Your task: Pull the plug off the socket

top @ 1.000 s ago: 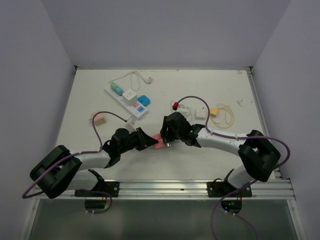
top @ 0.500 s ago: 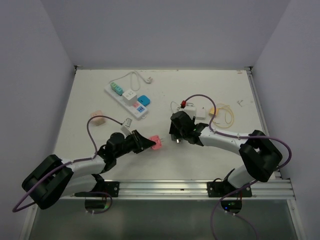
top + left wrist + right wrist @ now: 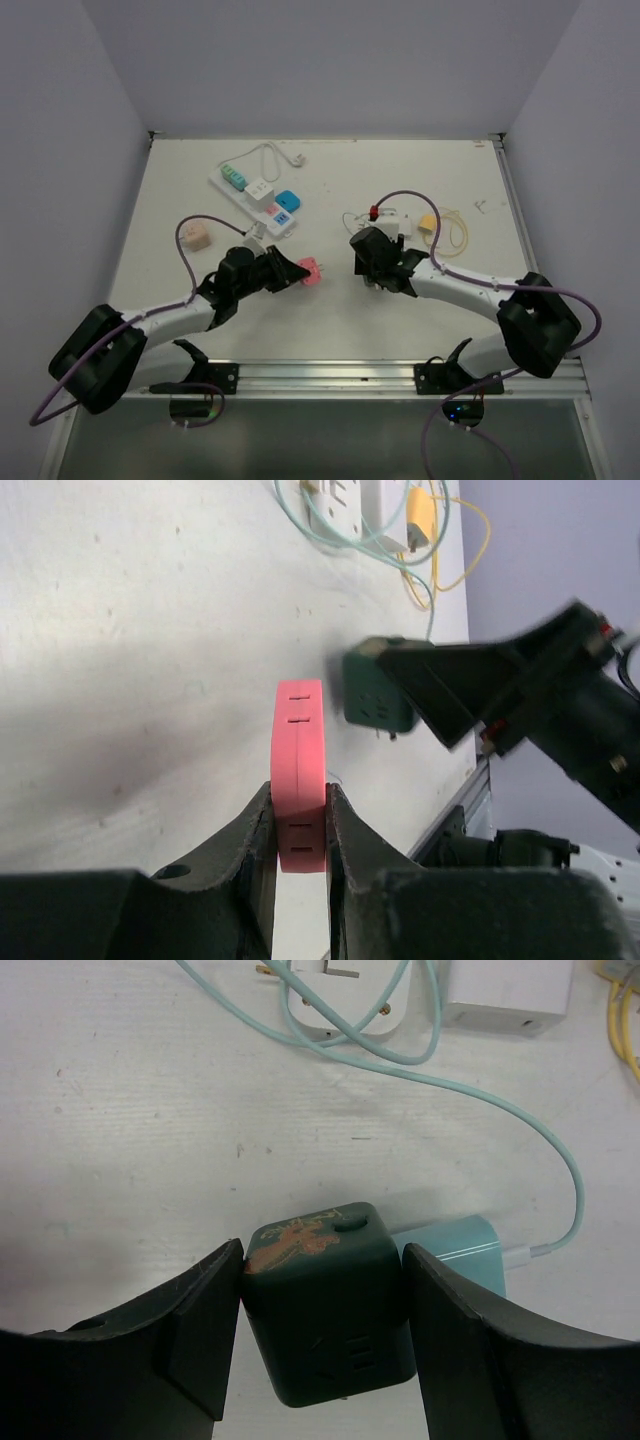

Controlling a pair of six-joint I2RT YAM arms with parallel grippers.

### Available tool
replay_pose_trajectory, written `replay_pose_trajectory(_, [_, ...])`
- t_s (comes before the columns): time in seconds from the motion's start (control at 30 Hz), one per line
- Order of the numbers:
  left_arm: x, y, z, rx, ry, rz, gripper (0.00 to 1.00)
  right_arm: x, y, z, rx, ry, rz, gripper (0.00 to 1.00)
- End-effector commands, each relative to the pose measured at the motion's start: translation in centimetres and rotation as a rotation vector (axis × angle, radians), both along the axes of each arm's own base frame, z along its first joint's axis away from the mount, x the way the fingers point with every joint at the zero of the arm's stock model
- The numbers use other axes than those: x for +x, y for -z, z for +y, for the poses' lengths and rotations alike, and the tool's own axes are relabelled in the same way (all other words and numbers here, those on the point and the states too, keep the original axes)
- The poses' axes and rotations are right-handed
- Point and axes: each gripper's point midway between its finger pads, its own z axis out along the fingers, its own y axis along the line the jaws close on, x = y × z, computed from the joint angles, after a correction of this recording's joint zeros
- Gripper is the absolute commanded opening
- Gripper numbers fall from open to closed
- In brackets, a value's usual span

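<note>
I should move the pink adapter outward with my left gripper, then down onto the bare tabletop (image 3: 336, 241) (image 3: 232, 565) beside the teal cable to release it, because that spot is clear.
The long white socket strip (image 3: 255, 195), with coloured outlet faces and a white cord, lies at the back left; a white plug (image 3: 259, 189) and a teal piece (image 3: 234, 178) sit on it. Both grippers are well in front of it. My left gripper (image 3: 299, 272) is shut on a flat pink adapter (image 3: 312, 271), seen edge-on between the fingers in the left wrist view (image 3: 298, 760). My right gripper (image 3: 372, 275) is shut on a dark green cube adapter (image 3: 325, 1300), which also shows in the left wrist view (image 3: 376, 690). The pink and green pieces are apart.
A peach cube (image 3: 197, 237) lies at the left and a blue piece (image 3: 288, 198) beside the strip. White chargers (image 3: 345, 990), a teal cable (image 3: 500, 1110), a teal block (image 3: 460, 1250) and a yellow cable (image 3: 447, 232) lie near the right gripper. A metal rail (image 3: 330, 375) runs along the near edge.
One second ago the two grippers met in the middle with pink and green pieces together. They have drawn apart, the left to the left with the pink adapter, the right to the right with the green cube.
</note>
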Motion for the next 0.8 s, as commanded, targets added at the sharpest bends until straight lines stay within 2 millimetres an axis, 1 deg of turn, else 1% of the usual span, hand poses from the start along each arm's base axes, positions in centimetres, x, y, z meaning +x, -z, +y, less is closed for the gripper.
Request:
replay_pose_trajectory(0.0, [4.4, -1.7, -1.0, 0.026, 0.021, -0.068, 0.0, -0.6, -2.7, -1.3, -0.008, -0.025, -0.057, 0.0])
replay_pose_trajectory(0.03, [5.2, -1.8, -1.2, 0.023, 0.029, -0.072, 0.0, -0.9, -2.8, -1.5, -0.011, -0.042, -0.055, 0.0])
replay_pose_trajectory(0.07, [6.4, -1.7, -2.2, 0.015, 0.057, -0.061, 0.0, -1.2, -2.9, -1.6, -0.008, -0.056, -0.054, 0.0])
replay_pose_trajectory(0.1, [7.4, -1.8, -2.6, 0.008, 0.061, -0.066, 0.0, -1.4, -3.3, -1.6, -0.001, -0.067, -0.056, 0.0])
replay_pose_trajectory(0.13, [8.0, -1.7, -3.1, 0.01, 0.075, -0.068, 0.0, -1.6, -4.1, -1.6, 0.021, -0.077, -0.071, 0.0])
replay_pose_trajectory(0.17, [9.3, -1.3, -4.0, 0.012, 0.094, -0.056, 0.0, -1.9, -4.4, -1.7, 0.022, -0.084, -0.068, 0.0])
replay_pose_trajectory(0.2, [9.7, -1.0, -4.5, 0.011, 0.108, -0.044, 0.0, -2.1, -4.7, -1.9, 0.026, -0.087, -0.073, 0.0])
replay_pose_trajectory(0.23, [10.0, 0.5, -5.0, 0.02, 0.125, -0.006, 0.0, -2.2, -5.7, -1.8, 0.048, -0.095, -0.095, 0.0])
replay_pose_trajectory(0.27, [10.9, 0.0, -5.7, 0.007, 0.132, -0.018, 0.0, -2.4, -6.0, -2.1, 0.044, -0.096, -0.098, 0.0])
replay_pose_trajectory(0.33, [11.6, 0.6, -6.3, 0.004, 0.139, -0.008, 0.0, -2.4, -7.0, -2.4, 0.056, -0.093, -0.122, 0.0])
replay_pose_trajectory(0.37, [12.3, 1.3, -6.6, 0.012, 0.137, 0.002, 0.0, -2.6, -7.9, -2.8, 0.063, -0.087, -0.144, 0.0])
replay_pose_trajectory(0.43, [12.9, 2.4, -6.7, 0.035, 0.136, 0.023, 0.0, -2.7, -9.1, -3.4, 0.066, -0.075, -0.173, 0.0])
replay_pose_trajectory(0.47, [13.3, 3.0, -6.9, 0.043, 0.135, 0.031, 0.0, -2.7, -10.1, -3.8, 0.076, -0.064, -0.2, 0.0])
replay_pose_trajectory(0.5, [13.4, 3.3, -6.9, 0.046, 0.137, 0.036, 0.01, -2.9, -10.4, -4.0, 0.073, -0.065, -0.201, 0.0])
replay_pose_trajectory(0.57, [13.7, 4.3, -7.1, 0.053, 0.137, 0.053, 0.04, -3.1, -11.5, -4.3, 0.084, -0.066, -0.223, 0.0])
replay_pose_trajectory(0.67, [14.0, 5.3, -7.2, 0.067, 0.135, 0.063, 0.09, -3.3, -12.1, -4.1, 0.098, -0.093, -0.227, 0.0])
replay_pose_trajectory(0.7, [14.0, 5.7, -7.1, 0.073, 0.135, 0.071, 0.11, -3.5, -12.1, -3.6, 0.107, -0.119, -0.216, 0.0])
replay_pose_trajectory(0.73, [14.0, 6.2, -7.1, 0.083, 0.137, 0.076, 0.18, -3.6, -12.0, -3.4, 0.103, -0.137, -0.21, 0.0])
replay_pose_trajectory(0.77, [13.9, 6.5, -7.1, 0.087, 0.14, 0.081, 0.22, -3.6, -11.8, -3.1, 0.106, -0.152, -0.201, 0.0])
